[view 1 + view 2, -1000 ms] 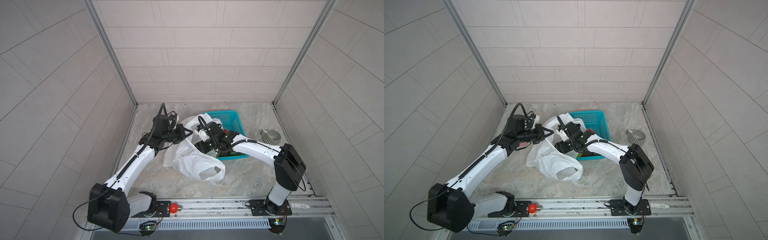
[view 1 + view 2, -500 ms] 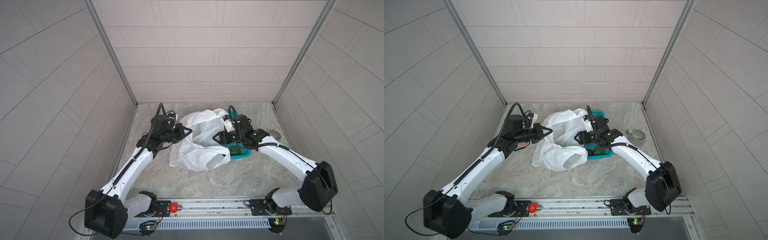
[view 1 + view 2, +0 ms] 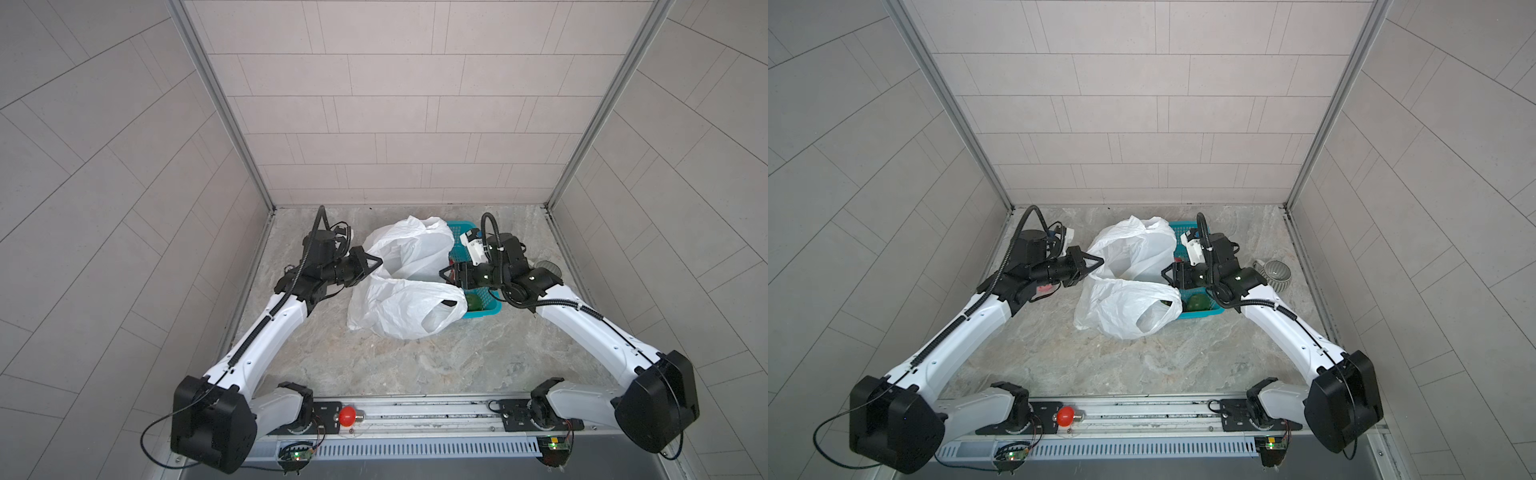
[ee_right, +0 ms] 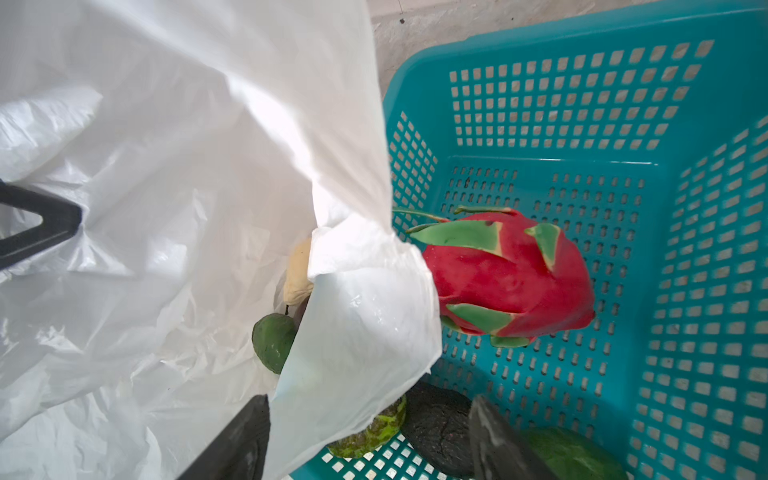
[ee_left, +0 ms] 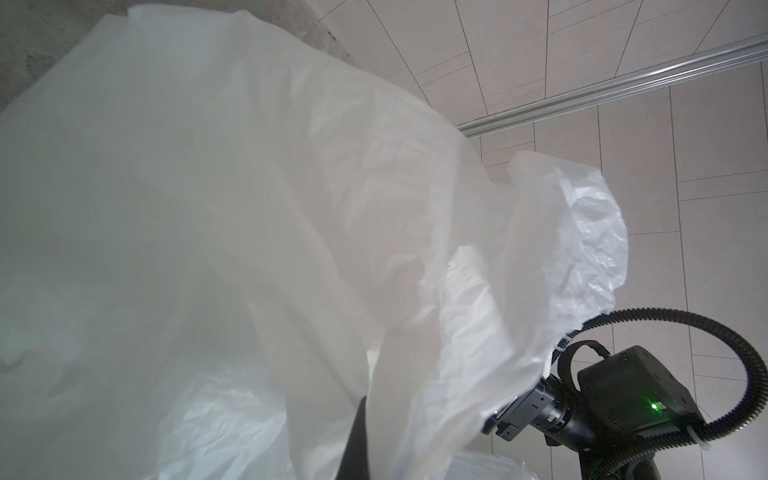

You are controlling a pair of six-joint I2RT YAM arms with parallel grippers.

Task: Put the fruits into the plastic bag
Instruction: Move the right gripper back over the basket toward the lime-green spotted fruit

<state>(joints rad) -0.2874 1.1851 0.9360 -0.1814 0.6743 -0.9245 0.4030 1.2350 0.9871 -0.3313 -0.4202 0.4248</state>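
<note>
My right gripper should move down next, past the loose bag flap and onto the mottled green fruit (image 4: pixel 371 432) beside the black lump. The green fruit shows between my open fingers.
The white plastic bag (image 3: pixel 407 286) stands crumpled mid-table, its mouth pulled open and one side draped over the teal basket (image 3: pixel 486 312). My left gripper (image 3: pixel 376 262) is shut on the bag's left rim; one dark finger (image 5: pixel 357 444) shows under the film. My right gripper (image 4: pixel 370 401) stands open at the basket's left edge, a loose bag flap hanging between its fingers. The red dragon fruit (image 4: pixel 511 278) lies in the basket. A cream fruit (image 4: pixel 297 270) and a dark green one (image 4: pixel 272 343) show between bag folds; whether inside the bag I cannot tell.
More green fruit (image 3: pixel 1198 302) and a black lump (image 4: pixel 440 432) lie at the basket's near end. A striped grey cup (image 3: pixel 1277 272) stands right of the basket. A red bulb (image 3: pixel 348 415) sits on the front rail. Tiled walls close in three sides.
My right arm has drawn back to the right, off the bag, to the basket's edge. The bag has shifted right and opened wider. The left gripper keeps its hold.
</note>
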